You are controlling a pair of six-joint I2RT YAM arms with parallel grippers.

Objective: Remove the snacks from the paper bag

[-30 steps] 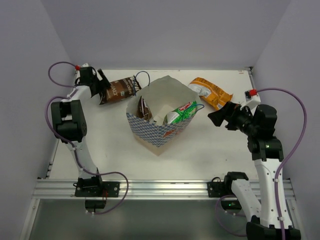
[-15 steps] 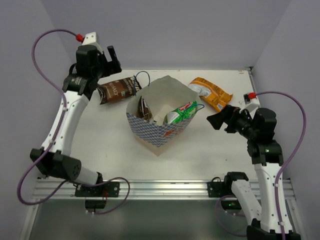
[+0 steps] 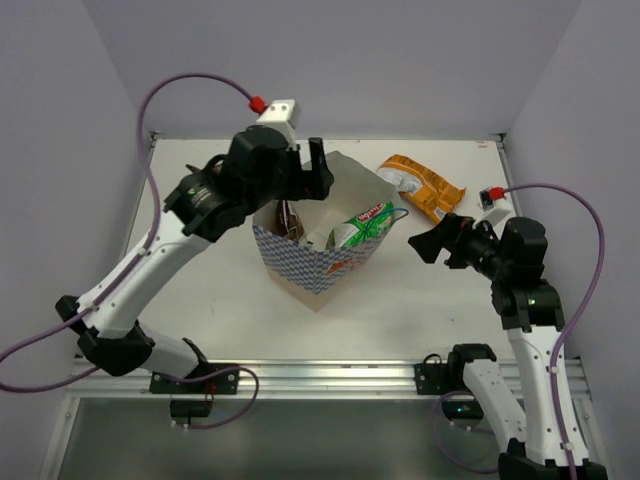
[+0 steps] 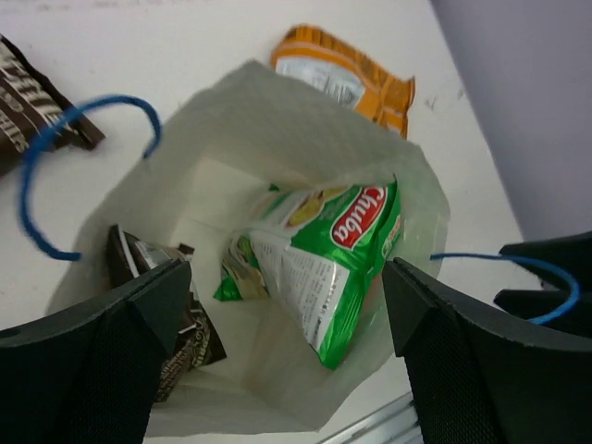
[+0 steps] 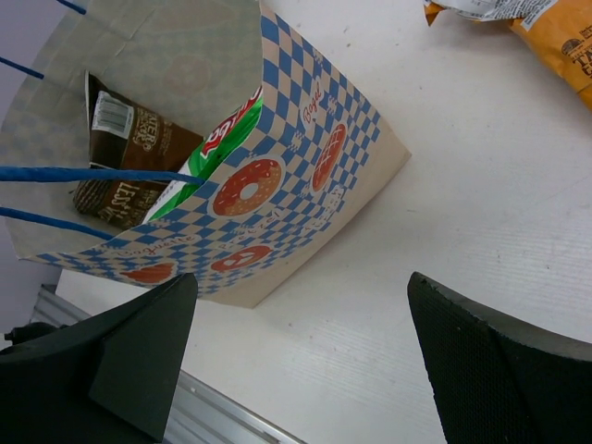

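Observation:
Since the dark brown snack (image 3: pixel 290 220) leans inside the bag, I will lower my left gripper through the bag's opening, toward the left in its wrist view, onto it.
The paper bag (image 3: pixel 300 262) stands upright mid-table with its mouth open; its checked side shows in the right wrist view (image 5: pixel 305 139). Inside it lean a green-and-white snack (image 3: pixel 362 225) (image 4: pixel 324 268) and a dark brown snack (image 3: pixel 289 218) (image 4: pixel 199 338). An orange-yellow snack (image 3: pixel 425 185) lies on the table behind the bag to the right. Another dark brown snack (image 4: pixel 28 83) lies left of the bag, hidden under my left arm in the top view. My left gripper (image 3: pixel 300 185) (image 4: pixel 285 277) hangs open above the bag's mouth, holding nothing. My right gripper (image 3: pixel 425 240) (image 5: pixel 301 287) is open and empty, right of the bag.
Blue cord handles (image 4: pixel 83 176) (image 5: pixel 92 174) arch over the bag's rim on both sides. A metal rail (image 3: pixel 330 375) runs along the table's near edge. Purple walls close in the back and both sides of the white table (image 3: pixel 230 290).
My left arm has swung from the far left corner, away from the brown snack on the table, to above the bag's mouth. My right gripper has crept slightly left toward the bag.

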